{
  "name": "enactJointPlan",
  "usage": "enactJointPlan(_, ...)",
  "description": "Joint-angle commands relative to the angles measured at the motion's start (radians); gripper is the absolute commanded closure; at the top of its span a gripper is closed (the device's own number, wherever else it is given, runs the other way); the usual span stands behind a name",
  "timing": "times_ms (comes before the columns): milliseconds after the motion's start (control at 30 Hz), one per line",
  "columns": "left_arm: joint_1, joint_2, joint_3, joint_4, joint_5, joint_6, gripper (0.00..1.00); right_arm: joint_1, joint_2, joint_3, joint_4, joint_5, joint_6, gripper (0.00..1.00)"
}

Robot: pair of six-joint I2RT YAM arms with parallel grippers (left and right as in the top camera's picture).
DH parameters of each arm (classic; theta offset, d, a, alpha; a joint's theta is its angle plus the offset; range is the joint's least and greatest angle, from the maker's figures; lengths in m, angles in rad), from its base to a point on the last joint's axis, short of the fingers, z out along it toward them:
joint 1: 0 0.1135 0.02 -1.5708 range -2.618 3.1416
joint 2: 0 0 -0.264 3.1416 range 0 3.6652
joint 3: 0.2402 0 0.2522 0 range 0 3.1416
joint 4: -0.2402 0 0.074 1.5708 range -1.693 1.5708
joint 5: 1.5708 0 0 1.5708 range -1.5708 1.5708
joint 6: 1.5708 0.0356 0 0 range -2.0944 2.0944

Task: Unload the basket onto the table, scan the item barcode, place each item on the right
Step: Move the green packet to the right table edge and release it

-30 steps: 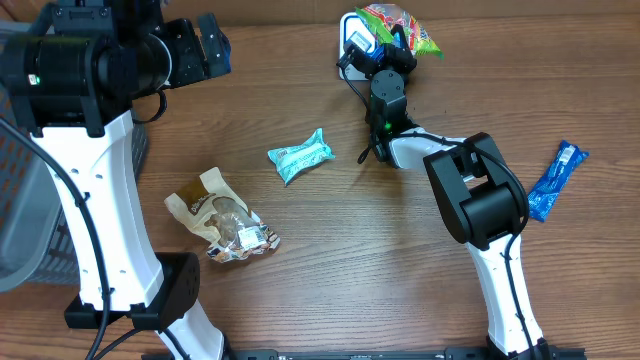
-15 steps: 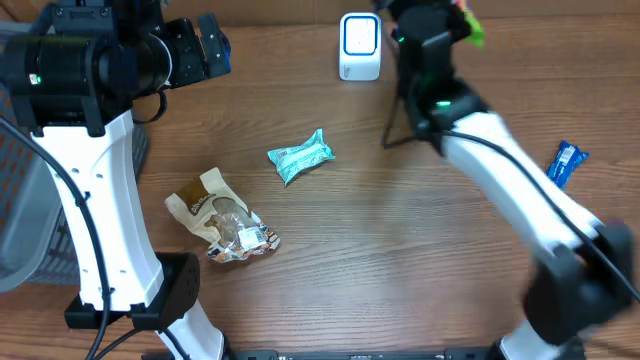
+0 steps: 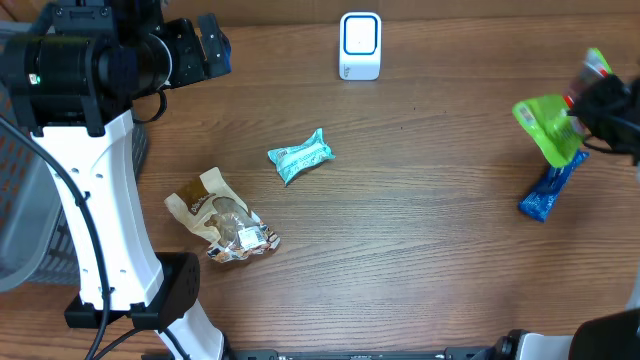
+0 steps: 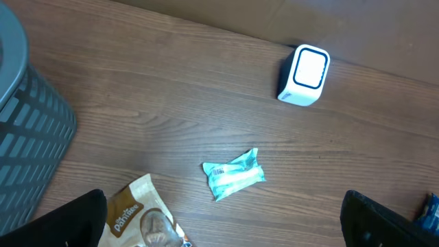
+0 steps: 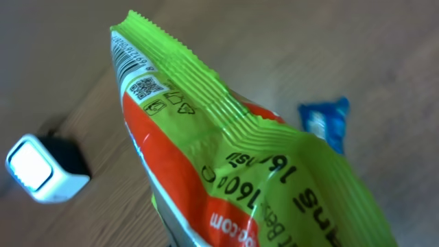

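The bag in my right gripper will next go back down toward the blue packet (image 3: 551, 189) (image 5: 327, 124), and I will release it there, because that packet is below and back from the gripper.
A green and orange snack bag (image 3: 548, 126) hangs at the far right of the table, with my right gripper (image 3: 598, 98) shut on it. The bag (image 5: 240, 158) fills the right wrist view and hides the fingers; a small printed code shows near its crimped top edge. The white scanner (image 3: 360, 45) stands at the back centre, far from the bag, and shows as well in the right wrist view (image 5: 44, 168). My left gripper (image 4: 226, 223) is open and empty, high over the left side of the table.
A teal packet (image 3: 300, 155) lies mid-table. At front left sits a brown pastry bag (image 3: 220, 218). Just below the held bag rests a blue packet (image 3: 546, 192). A grey bin (image 4: 27, 137) stands off the left edge.
My right arm has swung from in front of the scanner to the far right, carrying the green bag with it. The left arm has not moved.
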Motion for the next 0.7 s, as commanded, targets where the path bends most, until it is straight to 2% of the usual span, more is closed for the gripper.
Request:
enactJointPlan(0,-0.002,0.000,0.001,0.001,-0.003,0.019,0.00,-0.084,0.032,-0.087,0.015,-0.105,0.055,0.96)
enactJointPlan(200,-0.002,0.000,0.001,0.001,-0.003,0.019,0.00,-0.144,0.085,-0.200,0.118,-0.074,0.091,0.96)
enactJointPlan(233,-0.002,0.000,0.001,0.001,-0.003,0.019,0.00,-0.147,0.090,-0.200,0.118,-0.075,0.104,0.91)
enactJointPlan(267,-0.002,0.000,0.001,0.001,-0.003,0.019,0.00,-0.146,0.090,-0.198,0.126,-0.074,0.104,0.72)
enactJointPlan(300,-0.002,0.000,0.001,0.001,-0.003,0.019,0.00,-0.146,0.089,-0.193,0.127,-0.074,0.104,0.70)
enactJointPlan(367,-0.002,0.000,0.001,0.001,-0.003,0.019,0.00,-0.146,0.089,-0.175,0.127,-0.082,0.104,0.59)
enactJointPlan(400,-0.002,0.000,0.001,0.001,-0.003,0.019,0.00,-0.146,0.084,-0.149,0.127,-0.140,0.104,0.47)
enactJointPlan(467,-0.002,0.000,0.001,0.001,-0.003,0.019,0.00,-0.143,0.070,-0.105,0.129,-0.220,0.112,0.40)
enactJointPlan(567,-0.002,0.000,0.001,0.001,-0.003,0.019,0.00,-0.109,0.053,-0.063,0.194,-0.305,0.129,0.35)
enactJointPlan(667,-0.002,0.000,0.001,0.001,-0.003,0.019,0.00,-0.026,0.058,-0.063,0.305,-0.486,0.103,0.18)
